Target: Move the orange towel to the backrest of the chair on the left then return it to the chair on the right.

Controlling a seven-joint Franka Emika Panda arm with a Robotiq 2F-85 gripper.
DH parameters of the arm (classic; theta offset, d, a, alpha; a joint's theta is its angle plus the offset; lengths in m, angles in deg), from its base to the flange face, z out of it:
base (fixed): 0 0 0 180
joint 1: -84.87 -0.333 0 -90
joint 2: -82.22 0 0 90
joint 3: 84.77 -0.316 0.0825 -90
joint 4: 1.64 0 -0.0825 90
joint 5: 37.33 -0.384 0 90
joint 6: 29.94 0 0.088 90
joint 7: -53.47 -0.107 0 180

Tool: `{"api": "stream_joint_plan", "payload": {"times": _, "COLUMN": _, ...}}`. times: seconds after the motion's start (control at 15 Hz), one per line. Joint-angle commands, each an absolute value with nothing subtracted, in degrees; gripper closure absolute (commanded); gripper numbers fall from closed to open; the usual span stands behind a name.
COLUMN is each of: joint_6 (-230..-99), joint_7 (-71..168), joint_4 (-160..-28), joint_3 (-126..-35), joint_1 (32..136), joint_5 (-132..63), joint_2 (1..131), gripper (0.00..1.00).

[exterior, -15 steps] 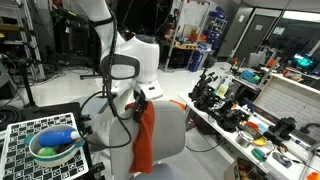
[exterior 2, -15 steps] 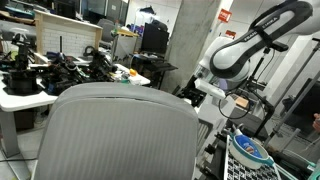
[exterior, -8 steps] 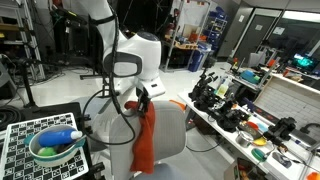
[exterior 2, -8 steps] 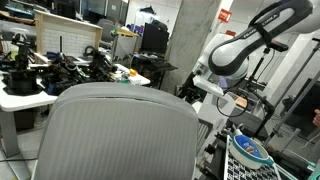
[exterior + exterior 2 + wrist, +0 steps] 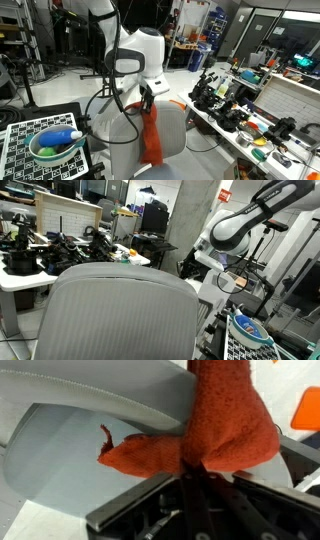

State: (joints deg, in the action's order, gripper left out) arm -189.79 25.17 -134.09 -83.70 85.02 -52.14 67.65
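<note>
The gripper will next lift the orange towel up, carry it over the top edge of the large foreground chair (image 5: 146, 269) back and let go of it, because that edge is bare.
The orange towel (image 5: 151, 137) hangs down the backrest of a grey chair (image 5: 176, 128) in an exterior view. My gripper (image 5: 148, 101) is at the towel's top edge and shut on it. In the wrist view the two fingers are pressed together around a pinched fold of the orange towel (image 5: 225, 420), with my gripper (image 5: 196, 472) just below the bunched cloth and the grey backrest (image 5: 95, 405) behind it. A large grey chair back (image 5: 120, 310) fills the foreground of an exterior view and hides the towel there; only the white arm (image 5: 238, 225) shows above it.
A teal-rimmed bowl with a blue bottle (image 5: 55, 145) sits on a checkered board beside the robot base. A cluttered workbench (image 5: 245, 115) runs along one side. Another table of dark equipment (image 5: 45, 255) stands behind the foreground chair.
The jaws went from open to shut on the towel's top edge. The arm rose slightly and the towel shifted a little along the backrest.
</note>
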Motion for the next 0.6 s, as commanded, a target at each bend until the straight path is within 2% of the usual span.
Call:
{"api": "stream_joint_plan", "payload": {"times": 0.0, "joint_6": -186.9, "joint_7": 29.6, "joint_4": -136.3, "joint_3": -83.9, "joint_1": 86.5, "joint_5": -55.4, "joint_2": 77.3, "gripper": 0.99}}
{"api": "stream_joint_plan", "payload": {"times": 0.53, "joint_6": -178.6, "joint_7": 31.5, "joint_4": -133.1, "joint_3": -83.1, "joint_1": 87.0, "joint_5": -54.9, "joint_2": 95.1, "gripper": 0.99}}
